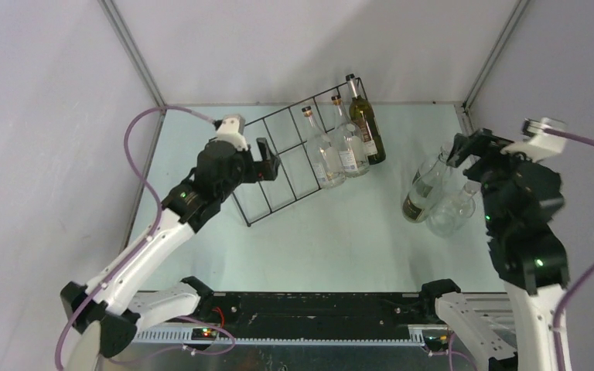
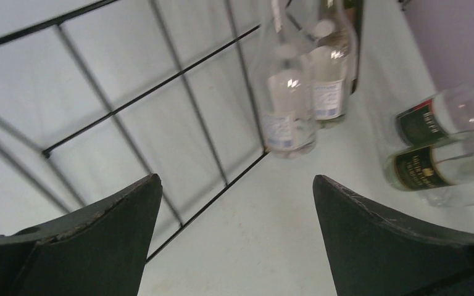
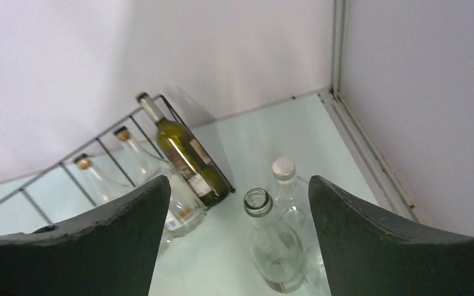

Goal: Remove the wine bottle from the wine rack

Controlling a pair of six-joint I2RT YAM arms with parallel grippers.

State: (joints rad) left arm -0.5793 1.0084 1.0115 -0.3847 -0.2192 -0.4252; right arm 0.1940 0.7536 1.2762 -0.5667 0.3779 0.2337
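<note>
The nearest bottle's neck (image 1: 309,120) (image 2: 276,15) is outward of my left gripper, to its right in the top view, and is slim enough to straddle, so I should move my left gripper that way and down.
The black wire wine rack (image 1: 286,166) lies at an angle on the table. Its right end holds a dark green wine bottle (image 1: 368,127) and two clear bottles (image 1: 349,145) (image 1: 323,157). My left gripper (image 1: 267,160) is open and empty over the rack's empty left compartments; in the left wrist view (image 2: 234,179) the rack wires (image 2: 160,86) and clear bottles (image 2: 287,117) lie ahead. My right gripper (image 1: 462,151) is open and empty, hovering right of the rack. In the right wrist view (image 3: 239,182) the green bottle (image 3: 188,157) is ahead to the left.
Three clear bottles stand off the rack under my right gripper, among them an open-necked one (image 1: 424,189) (image 3: 271,240) and a capped one (image 1: 452,212) (image 3: 287,185). Grey walls close in the back, left and right. The arm bases sit at the near edge.
</note>
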